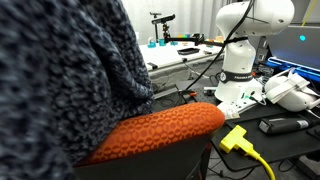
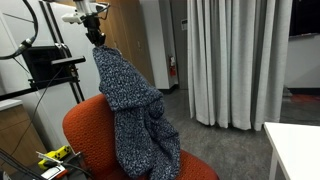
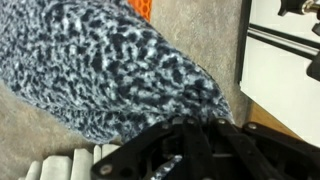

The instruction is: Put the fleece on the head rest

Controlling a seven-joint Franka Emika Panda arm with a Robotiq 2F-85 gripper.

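Note:
Next, the gripper brings the fleece's held edge down over the bare end of the head rest to release it there, as that end still shows uncovered.
The fleece, mottled navy and pale grey, hangs from my gripper, which is shut on its top edge high above the orange chair. Its lower part drapes down over the chair's back and seat. In an exterior view the fleece fills the left side and covers the left part of the chair back, an orange-red honeycomb cushion bar whose right end shows. In the wrist view the fleece hangs below my dark gripper fingers, which are closed on its cloth. A small piece of orange shows at the top there.
A yellow plug and cable lie right of the chair back. A white robot base and cluttered benches stand behind. The orange chair back is beside a black stand. Grey curtains and a white table corner are on the right.

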